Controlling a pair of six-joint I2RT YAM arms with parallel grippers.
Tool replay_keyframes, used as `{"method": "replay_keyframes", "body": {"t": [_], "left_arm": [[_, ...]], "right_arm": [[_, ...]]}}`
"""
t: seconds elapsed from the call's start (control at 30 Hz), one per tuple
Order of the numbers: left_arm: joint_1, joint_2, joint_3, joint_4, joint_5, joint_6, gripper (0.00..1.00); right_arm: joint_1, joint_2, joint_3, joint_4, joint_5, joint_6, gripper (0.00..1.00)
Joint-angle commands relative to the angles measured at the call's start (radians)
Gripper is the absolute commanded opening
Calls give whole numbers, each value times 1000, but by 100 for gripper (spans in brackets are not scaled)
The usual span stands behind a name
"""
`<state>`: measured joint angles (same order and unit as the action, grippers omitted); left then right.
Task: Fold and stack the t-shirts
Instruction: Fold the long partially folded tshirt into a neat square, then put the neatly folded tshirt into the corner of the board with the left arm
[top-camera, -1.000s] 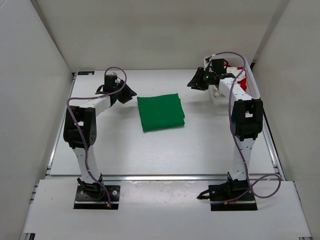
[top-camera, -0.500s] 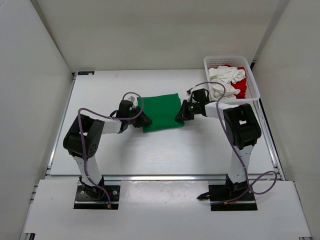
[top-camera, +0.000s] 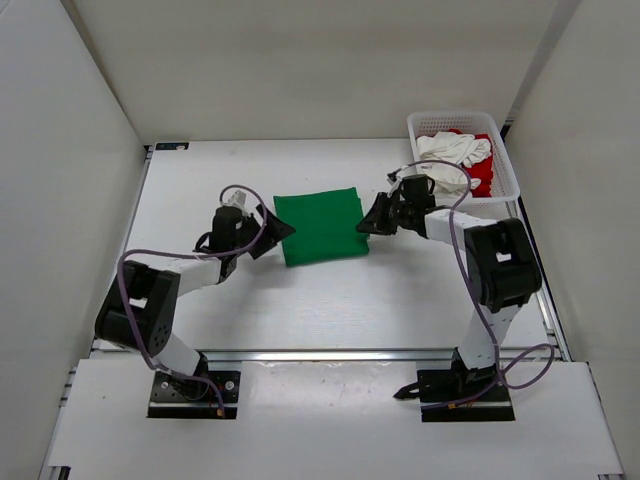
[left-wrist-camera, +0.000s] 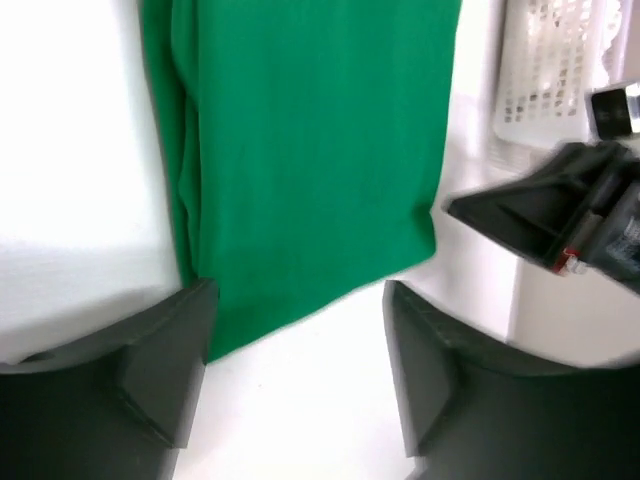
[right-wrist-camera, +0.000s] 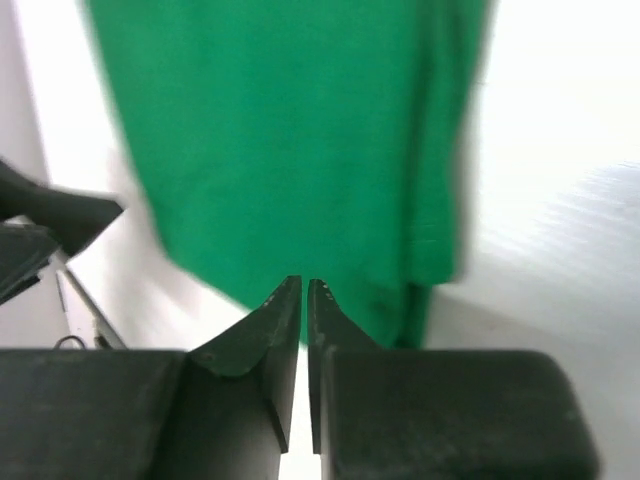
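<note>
The left gripper needs to move gently down and to the right in the top view onto the green t-shirt's edge, since that edge is still below and ahead of the robot's open fingers.
A bright green t-shirt (top-camera: 320, 225) lies folded in a flat rectangle mid-table. My left gripper (top-camera: 276, 231) sits low just off its left edge, jaws open, nothing between them; in the left wrist view the green t-shirt (left-wrist-camera: 310, 150) fills the space ahead of the left gripper (left-wrist-camera: 300, 345). My right gripper (top-camera: 368, 222) is at the shirt's right edge, shut and empty, its tips (right-wrist-camera: 304, 290) over the green cloth (right-wrist-camera: 290, 130). A white t-shirt (top-camera: 450, 150) and a red t-shirt (top-camera: 485, 176) lie crumpled in the basket.
The white mesh basket (top-camera: 458, 116) stands at the back right corner, behind the right arm; its wall (left-wrist-camera: 545, 70) shows in the left wrist view. White walls enclose the table on three sides. Both arms lie low, flanking the green shirt.
The left gripper has opened and drawn slightly back from the shirt's left corner. The right gripper, at the basket a second ago, has come down to the shirt's right edge and shut.
</note>
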<state>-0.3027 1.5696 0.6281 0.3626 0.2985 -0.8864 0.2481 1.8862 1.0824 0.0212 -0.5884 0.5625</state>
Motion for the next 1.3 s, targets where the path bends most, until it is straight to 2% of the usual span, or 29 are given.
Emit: {"method": "replay_keyframes", "body": {"t": [0.0, 0.03, 0.23, 0.33, 0.5, 0.53, 0.67, 0.73, 0.83, 0.9, 1.03, 1.2, 1.27], "left_arm": [[30, -68, 58, -94, -119, 108, 93], [36, -53, 71, -94, -124, 110, 98], [73, 105, 171, -165, -125, 155, 99], [59, 188, 205, -153, -82, 156, 84], [27, 320, 252, -80, 25, 113, 71], [11, 337, 272, -80, 25, 109, 65], [-38, 428, 370, -59, 39, 55, 20], [-49, 461, 451, -53, 27, 29, 4], [-39, 501, 592, -76, 33, 11, 0], [-1, 515, 672, -117, 34, -11, 0], [172, 494, 756, -208, 30, 29, 0], [483, 437, 661, -188, 31, 26, 0], [554, 440, 599, -123, 59, -3, 0]], "right_arm": [[8, -128, -28, 112, -16, 45, 9], [10, -165, -59, 124, -10, 62, 10], [54, -301, -177, 200, 32, 114, 37], [78, -352, -242, 244, 47, 120, 39], [79, -384, -323, 269, 10, 129, 38], [77, -392, -334, 290, 10, 134, 37], [39, -394, -395, 338, -34, 161, 36], [42, -395, -410, 344, -42, 157, 35], [36, -388, -403, 322, -54, 140, 34], [36, -383, -418, 336, -64, 139, 34], [33, -366, -415, 342, -80, 134, 34], [62, -332, -398, 368, -120, 135, 33], [74, -325, -394, 373, -132, 129, 33]]}}
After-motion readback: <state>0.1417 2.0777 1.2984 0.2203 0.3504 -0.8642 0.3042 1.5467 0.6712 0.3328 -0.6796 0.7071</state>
